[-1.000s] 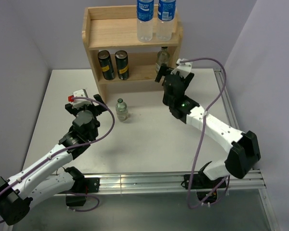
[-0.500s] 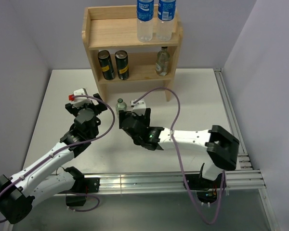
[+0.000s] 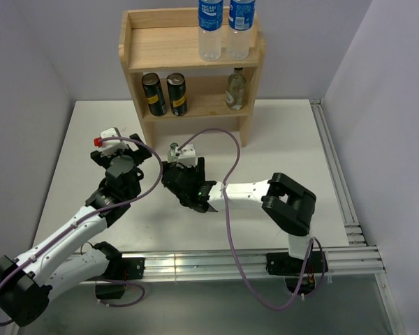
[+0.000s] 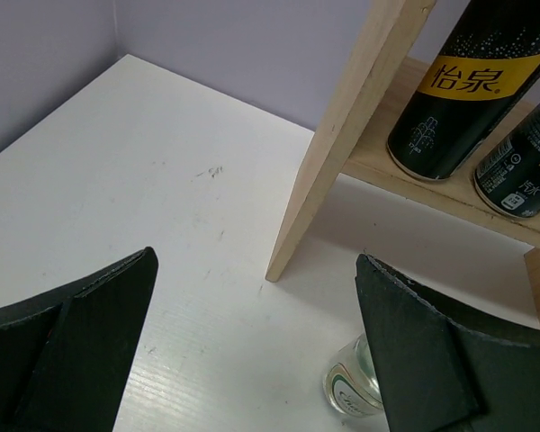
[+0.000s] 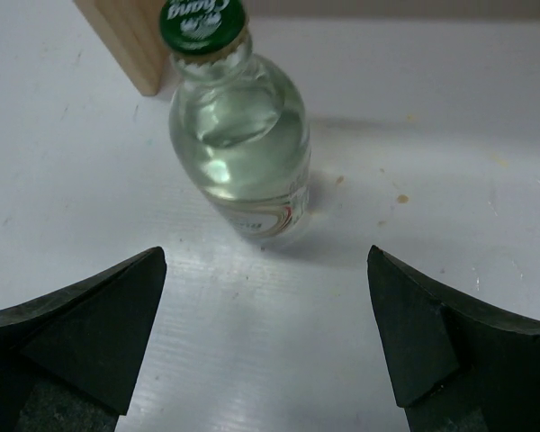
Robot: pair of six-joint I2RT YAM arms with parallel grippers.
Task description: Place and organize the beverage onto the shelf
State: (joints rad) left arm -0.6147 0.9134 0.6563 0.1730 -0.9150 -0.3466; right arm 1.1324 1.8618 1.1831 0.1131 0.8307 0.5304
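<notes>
The right gripper lowers and reaches outward toward the shelf around the second glass bottle next, as that bottle still stands ahead of its open fingers.
The wooden shelf holds two blue-labelled plastic bottles on its top tier. Two dark cans and one glass bottle stand on the lower tier. A second glass bottle stands upright on the table before the shelf's left leg. My right gripper is open just in front of it. In the right wrist view the bottle stands ahead of the open gripper, not between the fingers. My left gripper is open and empty, left of the bottle. The left wrist view shows the bottle's base beside my right fingertip.
The white table has a metal rail along its right edge and grey walls at left and back. The shelf's side panel and the cans stand close ahead of the left gripper. The right arm's forearm lies across the table's middle.
My right arm has swung from the shelf's lower tier, where the glass bottle stays, down and left to the bottle on the table. The left gripper has shifted slightly left.
</notes>
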